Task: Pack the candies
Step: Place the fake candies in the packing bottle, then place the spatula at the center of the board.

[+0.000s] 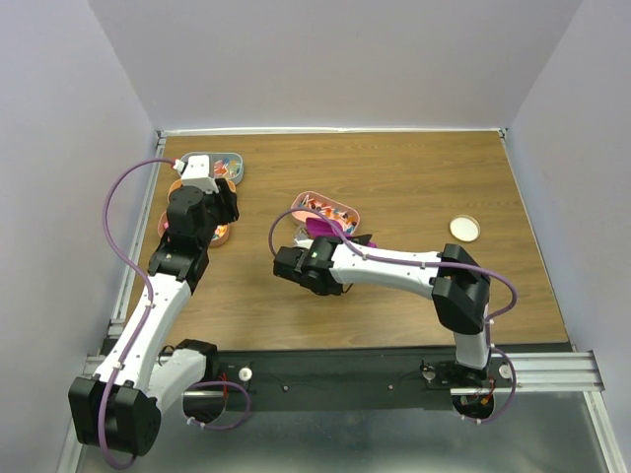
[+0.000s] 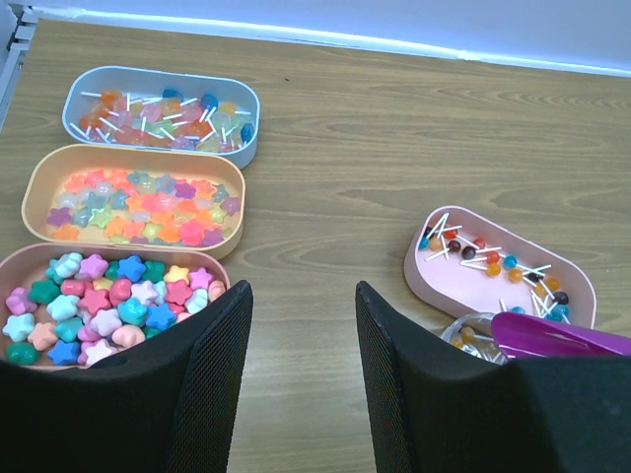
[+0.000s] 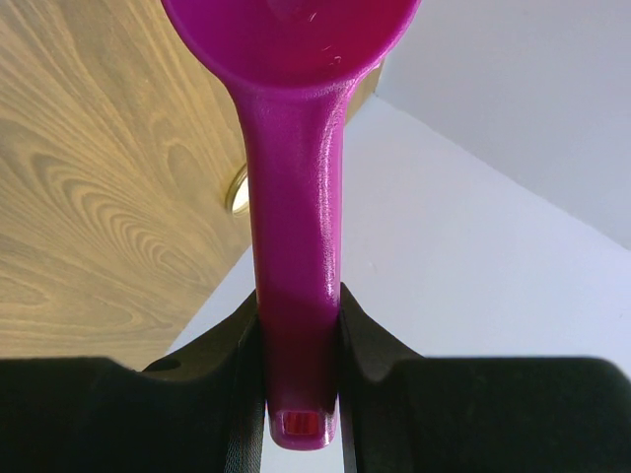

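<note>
I will move my right gripper toward the right in the top view next, and I will lower the magenta scoop [image 3: 291, 148] onto bare wood beside the cream lid, clear of the trays.
The candies fill three trays at the left: lollipops in a light blue tray [image 2: 158, 113], small stars in an orange tray [image 2: 133, 202], pastel stars in a pink tray [image 2: 99, 301]. More lollipops lie in a pink tray [image 2: 498, 266] at mid-table [image 1: 325, 209]. A clear jar [image 2: 471, 330] beside it holds a few candies. My left gripper [image 2: 302, 291] hangs open over bare wood next to the left trays [image 1: 223, 205]. Over the jar, my right gripper [image 3: 301, 305] is shut on the handle of the magenta scoop [image 3: 291, 148], whose bowl [image 1: 320, 228] points away from the wrist.
A round cream lid [image 1: 464, 228] lies alone on the right side of the table. White walls close the table at the back and both sides. The right forearm [image 1: 394, 266] stretches across the table's front middle.
</note>
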`<state>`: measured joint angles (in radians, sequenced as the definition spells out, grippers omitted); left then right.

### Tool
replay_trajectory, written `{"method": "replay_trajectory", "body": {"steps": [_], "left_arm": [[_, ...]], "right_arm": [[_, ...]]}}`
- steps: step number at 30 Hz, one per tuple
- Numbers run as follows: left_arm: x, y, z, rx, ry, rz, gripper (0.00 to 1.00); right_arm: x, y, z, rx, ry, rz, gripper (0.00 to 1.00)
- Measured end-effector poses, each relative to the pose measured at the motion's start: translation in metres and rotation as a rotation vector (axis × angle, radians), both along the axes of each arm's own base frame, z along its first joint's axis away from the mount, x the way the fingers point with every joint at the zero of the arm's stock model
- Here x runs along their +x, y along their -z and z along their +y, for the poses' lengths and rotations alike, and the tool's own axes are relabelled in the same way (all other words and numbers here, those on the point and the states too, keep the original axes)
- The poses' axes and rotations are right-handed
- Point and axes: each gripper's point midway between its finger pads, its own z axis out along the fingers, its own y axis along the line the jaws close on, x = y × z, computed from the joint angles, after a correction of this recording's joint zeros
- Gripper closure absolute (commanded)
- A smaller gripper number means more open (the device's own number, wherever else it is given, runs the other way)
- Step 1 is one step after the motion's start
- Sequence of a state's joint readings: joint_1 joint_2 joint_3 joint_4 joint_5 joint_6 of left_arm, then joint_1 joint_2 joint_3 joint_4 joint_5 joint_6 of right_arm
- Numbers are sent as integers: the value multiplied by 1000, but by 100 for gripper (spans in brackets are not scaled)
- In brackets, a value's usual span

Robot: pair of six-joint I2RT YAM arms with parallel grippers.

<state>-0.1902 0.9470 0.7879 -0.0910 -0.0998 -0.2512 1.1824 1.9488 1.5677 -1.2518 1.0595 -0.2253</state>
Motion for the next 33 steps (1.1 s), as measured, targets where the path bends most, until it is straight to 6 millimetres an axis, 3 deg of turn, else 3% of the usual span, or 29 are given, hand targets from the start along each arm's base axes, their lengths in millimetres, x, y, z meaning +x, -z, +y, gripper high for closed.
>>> {"method": "replay_trajectory", "body": {"steps": [7, 11, 19, 26, 31, 33], "left_arm": [[0, 0, -1, -2, 7, 0, 46], [0, 0, -8, -12, 46, -7, 46], [-4, 20, -56, -50, 295, 42, 46], [-11, 25, -89, -78, 428, 59, 46], [-20, 28, -117, -109, 502, 76, 46], [-22, 29, -122, -124, 510, 84, 46]], "right_arm": [[-1, 1, 1, 25, 11, 7, 99], [-6, 4, 9, 137, 26, 58, 99], [-17, -3, 16, 497, 21, 163, 99], [-8, 4, -5, 741, 80, 227, 99], [-8, 20, -15, 834, 113, 272, 99], [1, 28, -30, 890, 185, 259, 99]]}}
